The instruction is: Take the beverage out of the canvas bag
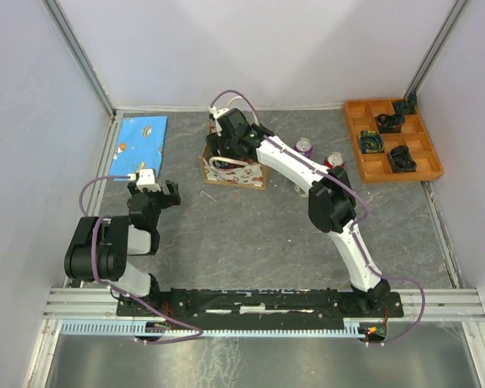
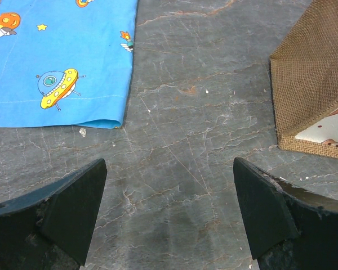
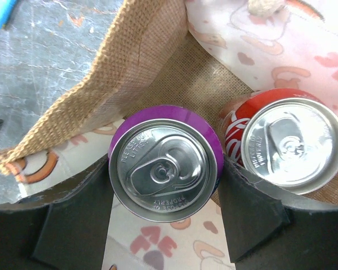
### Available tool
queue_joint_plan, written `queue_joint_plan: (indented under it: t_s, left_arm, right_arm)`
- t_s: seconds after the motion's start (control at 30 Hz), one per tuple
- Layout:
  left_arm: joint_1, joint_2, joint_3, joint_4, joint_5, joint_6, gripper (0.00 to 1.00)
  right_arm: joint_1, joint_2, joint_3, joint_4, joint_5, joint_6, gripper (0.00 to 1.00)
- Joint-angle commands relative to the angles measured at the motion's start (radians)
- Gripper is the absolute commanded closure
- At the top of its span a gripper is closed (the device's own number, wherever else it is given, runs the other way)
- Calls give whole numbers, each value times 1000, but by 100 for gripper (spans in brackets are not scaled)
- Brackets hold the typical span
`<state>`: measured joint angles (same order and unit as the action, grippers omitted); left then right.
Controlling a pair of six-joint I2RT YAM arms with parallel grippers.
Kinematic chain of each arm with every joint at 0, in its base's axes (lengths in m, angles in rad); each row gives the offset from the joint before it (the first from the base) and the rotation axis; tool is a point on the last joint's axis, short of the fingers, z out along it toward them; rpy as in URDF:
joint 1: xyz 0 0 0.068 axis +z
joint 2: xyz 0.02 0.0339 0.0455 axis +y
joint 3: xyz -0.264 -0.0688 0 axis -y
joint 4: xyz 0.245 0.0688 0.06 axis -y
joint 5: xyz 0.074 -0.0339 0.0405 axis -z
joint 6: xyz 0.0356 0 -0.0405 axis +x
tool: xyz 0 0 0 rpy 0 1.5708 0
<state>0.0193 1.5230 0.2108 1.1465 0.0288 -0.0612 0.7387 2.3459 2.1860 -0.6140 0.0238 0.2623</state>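
Observation:
The tabletop by the second red can is to my right gripper's right in the top view, so it will next lift from the bag [image 1: 236,168], cross, lower and release.
The canvas bag [image 1: 236,168] stands at the back middle of the table, tan with white patterned sides. My right gripper [image 1: 229,139] reaches down into it. In the right wrist view the fingers of my right gripper [image 3: 166,171] press on both sides of a purple can [image 3: 166,169], seen from the top inside the bag [image 3: 152,50]. A red can [image 3: 290,143] stands beside it in the bag, to the right. My left gripper [image 2: 169,185] is open and empty over bare table, left of the bag's burlap corner [image 2: 310,73].
A second purple can [image 1: 305,147] and a second red can [image 1: 334,160] stand on the table right of the bag. An orange compartment tray [image 1: 364,166] with dark parts is at the back right. A blue patterned cloth [image 1: 141,139] lies at the back left.

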Motion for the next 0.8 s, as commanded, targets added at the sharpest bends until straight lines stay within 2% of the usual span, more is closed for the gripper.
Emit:
queue_joint_plan:
  t_s: [0.0,0.37,0.6,0.77]
  left_arm:
    - [-5,-5,22,35,-9,43,1]
    - [-4,-5,22,35,-9,44,1]
    - [-4,-6,22,35,-9,43,1]
    - [-4,-5,22,35,-9,43,1]
  right_arm:
    - [-10,-167,62,131,-52,17,100]
    - [-23,-281,44,184,-42,2,100]
    - [-24,-452,-101,301,99,-87,100]
    - [-29,-552,-160,282,216,-176,100]
